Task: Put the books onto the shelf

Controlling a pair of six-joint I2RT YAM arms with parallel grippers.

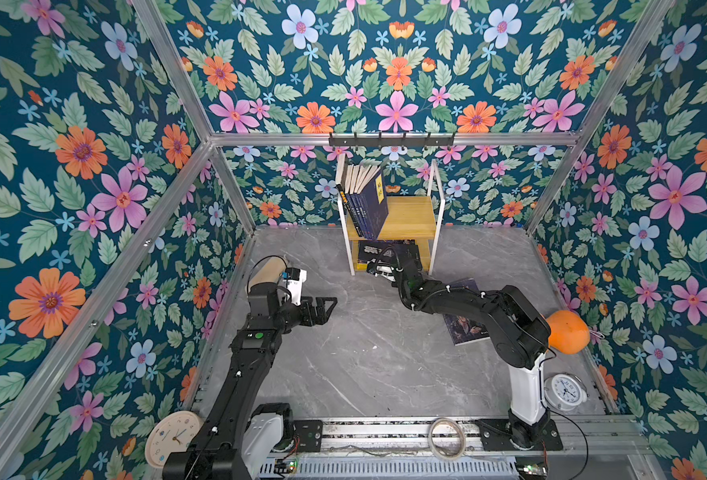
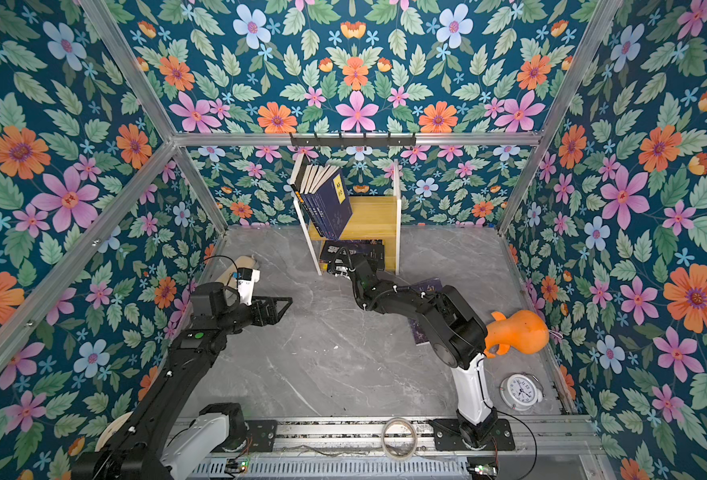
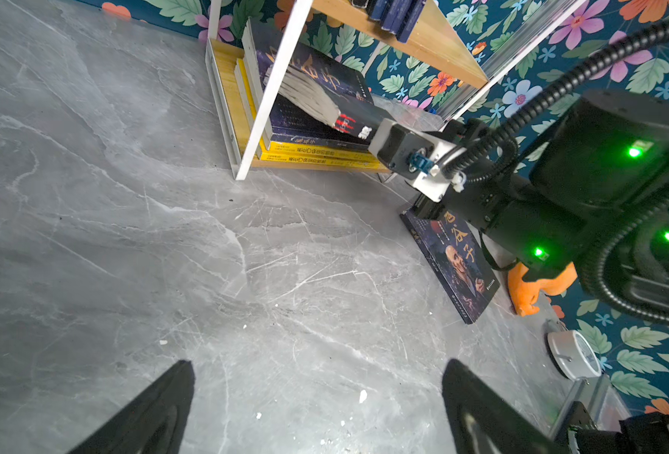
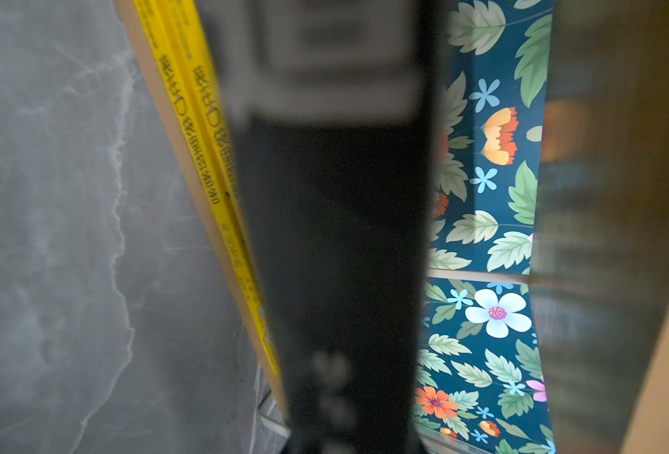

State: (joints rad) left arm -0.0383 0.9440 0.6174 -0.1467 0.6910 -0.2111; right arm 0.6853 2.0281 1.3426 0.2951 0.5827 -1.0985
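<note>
Next, my right gripper pushes outward and down and lays the dark book onto the stack inside the lower level, then releases it. The dark book still hangs tilted.
The shelf stands at the back wall. Several navy books lean to the left on its top board. On the lower board lies a stack of yellow books and dark ones. My right gripper is shut on a dark book, held tilted above that stack inside the lower tier. Another dark book lies flat on the floor under my right arm. Above bare floor to the left, my left gripper stands open and empty.
A black hook rail hangs above the shelf. An orange gourd toy and a white alarm clock sit by the right wall. A cardboard tube lies behind my left arm. A beige wall clock and a tape roll sit at the front.
</note>
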